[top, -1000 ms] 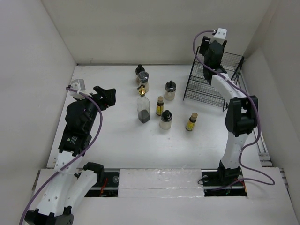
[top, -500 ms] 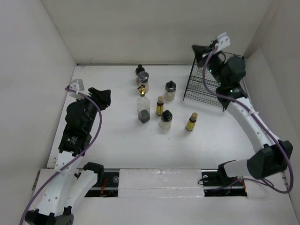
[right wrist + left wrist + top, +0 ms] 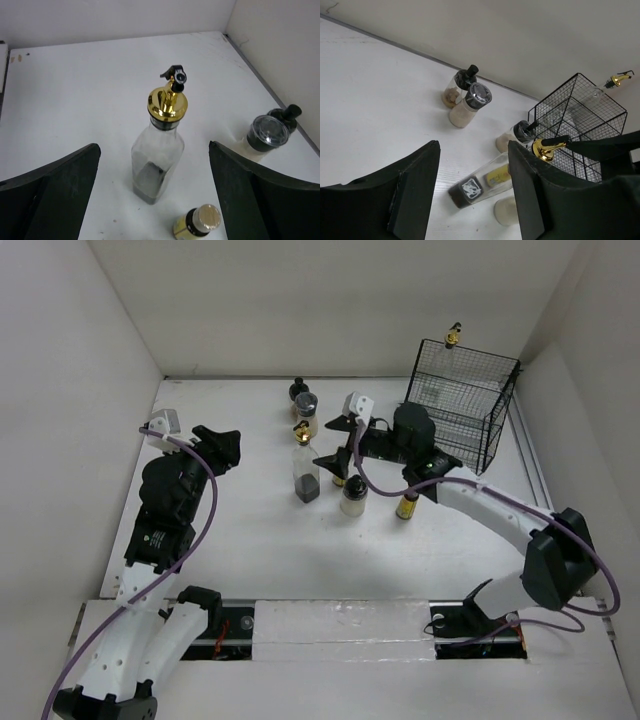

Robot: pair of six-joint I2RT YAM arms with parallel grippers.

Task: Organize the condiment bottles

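Next, my right gripper will advance its open fingers to the left in the top view toward the bottle's gold collar (image 3: 302,434) (image 3: 167,106), since the collar is still beyond the fingertips.
A tall clear glass bottle with a gold pourer (image 3: 306,472) stands mid-table; it also shows in the right wrist view (image 3: 159,150) and the left wrist view (image 3: 485,181). My right gripper (image 3: 332,441) is open and empty just right of it, jaws either side of it in the right wrist view (image 3: 154,146). Around it stand a small yellow tan-capped bottle (image 3: 197,223), a squat jar (image 3: 353,496), a second yellow bottle (image 3: 407,502) and two black-capped jars (image 3: 305,410) at the back. Another gold-pourer bottle (image 3: 453,336) stands in the rack. My left gripper (image 3: 224,448) is open and empty at the left.
The black wire rack (image 3: 470,390) stands at the back right, near the right wall; it also shows in the left wrist view (image 3: 580,125). White walls close the table on the left, back and right. My right arm stretches across the table's right half.
My right arm has swung from the top of the rack down and left to the bottles in the middle. A gold-pourer bottle now shows in the rack. The left arm has barely moved.
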